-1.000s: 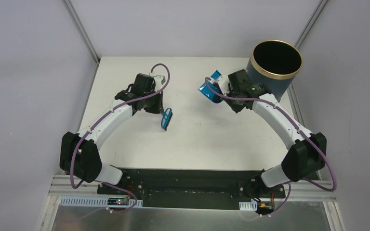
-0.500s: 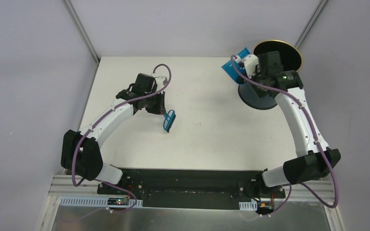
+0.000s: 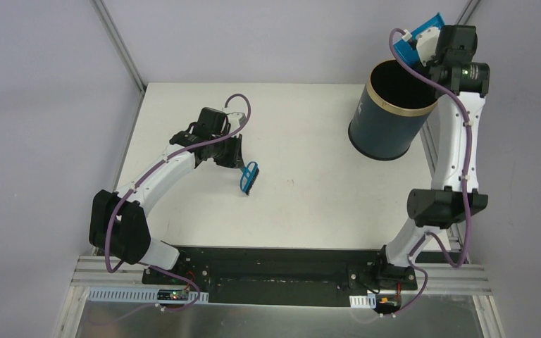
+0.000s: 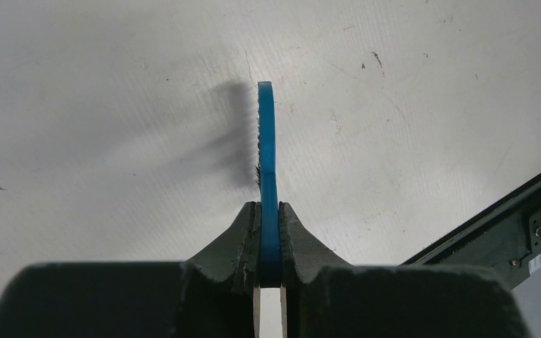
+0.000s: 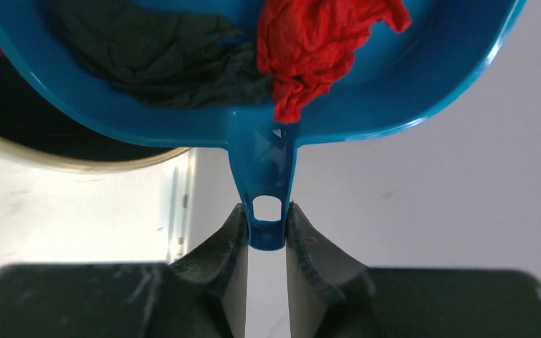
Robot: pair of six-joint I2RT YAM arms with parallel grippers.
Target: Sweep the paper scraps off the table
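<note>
The tabletop beside the brush is clear, so I will next tip the scraps into the bin (image 3: 393, 113) with my right gripper. Then I will bring it back and down to release the dustpan there.
My right gripper (image 5: 266, 227) is shut on the handle of the blue dustpan (image 5: 253, 134), held high over the dark round bin (image 3: 393, 113) at the back right of the white table (image 3: 310, 204). In the right wrist view a red paper scrap (image 5: 310, 49) and a dark blue scrap (image 5: 162, 60) lie in the pan, with a sliver of magenta at the left edge. The dustpan (image 3: 418, 36) also shows in the top view. My left gripper (image 4: 269, 222) is shut on the blue hand brush (image 4: 267, 169), held over the table's left middle; the brush (image 3: 248, 177) shows in the top view.
The bin has a gold rim (image 5: 77, 163) just below the pan. A black strip (image 3: 275, 257) runs along the table's front edge. Grey walls and metal frame posts (image 3: 120, 46) enclose the table.
My right arm has lifted the dustpan from the table's back middle up and right, to above the bin's far rim. The bin has stayed upright. The left arm barely moved.
</note>
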